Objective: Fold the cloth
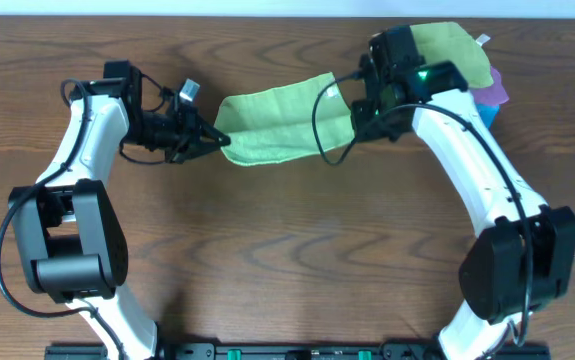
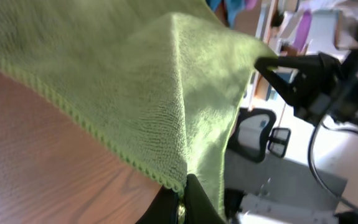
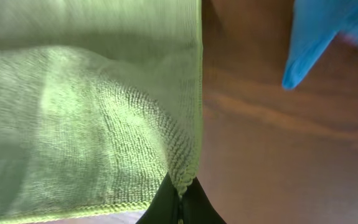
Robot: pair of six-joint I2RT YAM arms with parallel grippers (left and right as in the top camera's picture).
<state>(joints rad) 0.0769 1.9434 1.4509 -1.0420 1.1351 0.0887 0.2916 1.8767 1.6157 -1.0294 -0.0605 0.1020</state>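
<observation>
My left gripper lowers toward the table next, carries the pinched corner outward and releases it over the cloth's free far edge, which lies outward of the gripper.
The lime-green cloth hangs stretched between my two grippers above the wooden table, spread open with its front edge sagging. My left gripper is shut on its left end; the left wrist view shows the cloth pinched at a hemmed corner by the jaws. My right gripper is shut on its right end; the right wrist view shows the cloth held at a corner by the jaws.
A second green cloth lies at the back right over a purple cloth and a bright blue cloth, just behind my right arm. The blue cloth also shows in the right wrist view.
</observation>
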